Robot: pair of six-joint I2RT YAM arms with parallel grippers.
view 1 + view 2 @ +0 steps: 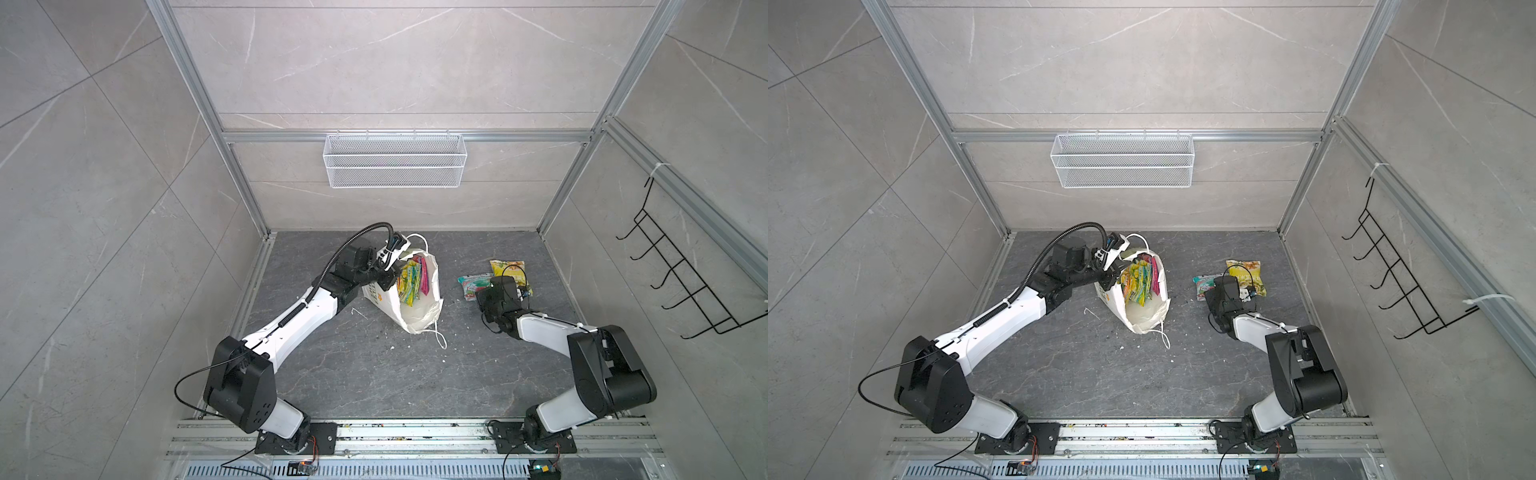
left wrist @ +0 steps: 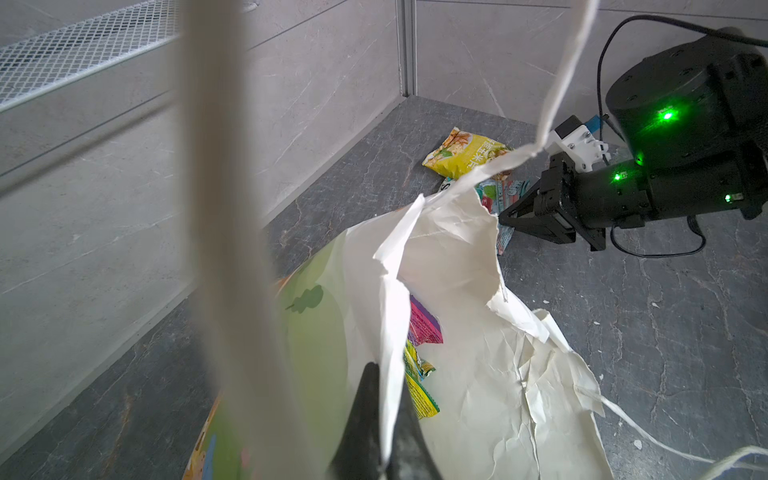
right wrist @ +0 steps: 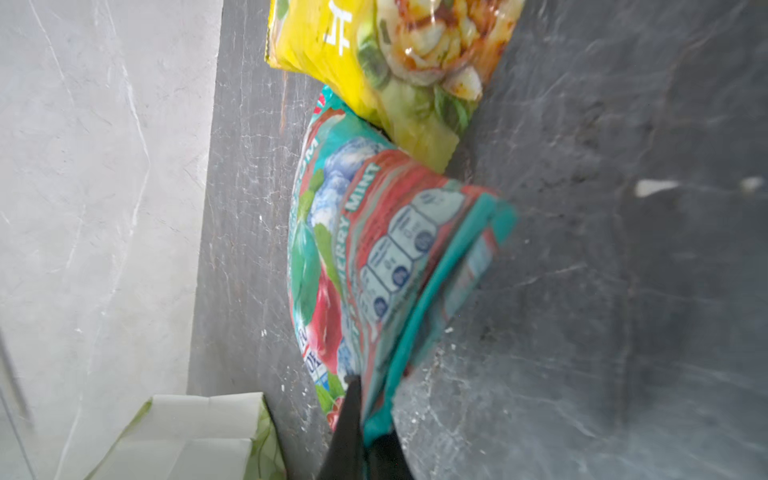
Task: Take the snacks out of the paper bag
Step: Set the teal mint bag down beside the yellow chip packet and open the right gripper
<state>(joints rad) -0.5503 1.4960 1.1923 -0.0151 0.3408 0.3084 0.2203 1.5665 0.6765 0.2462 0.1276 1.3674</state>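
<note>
My right gripper slides low away from the bag toward the yellow packet's edge [image 1: 494, 270] [image 3: 380, 124] next and releases the teal packet there, leaving clear floor for snacks still inside.
The white paper bag [image 1: 419, 316] lies tilted on the dark floor with its torn mouth open. My left gripper [image 2: 384, 376] is shut on the bag's rim, a black finger on each side of the paper. Several colourful snacks [image 1: 411, 282] stand inside the bag, among them a purple packet [image 2: 422, 326] and a yellow-green one [image 2: 417, 390]. To the right of the bag a teal packet [image 1: 473, 284] and a yellow packet [image 1: 507, 268] lie on the floor. My right gripper [image 3: 365, 399] is shut on the teal packet's [image 3: 374, 249] sealed edge, low over the floor.
A white wire mesh basket [image 1: 395, 160] hangs on the back wall. A black wire rack [image 1: 685, 282] is fixed to the right wall. Aluminium posts frame the cell, and a rail [image 1: 415, 436] runs along the front. A cord handle [image 2: 232, 208] hangs close before the left wrist camera.
</note>
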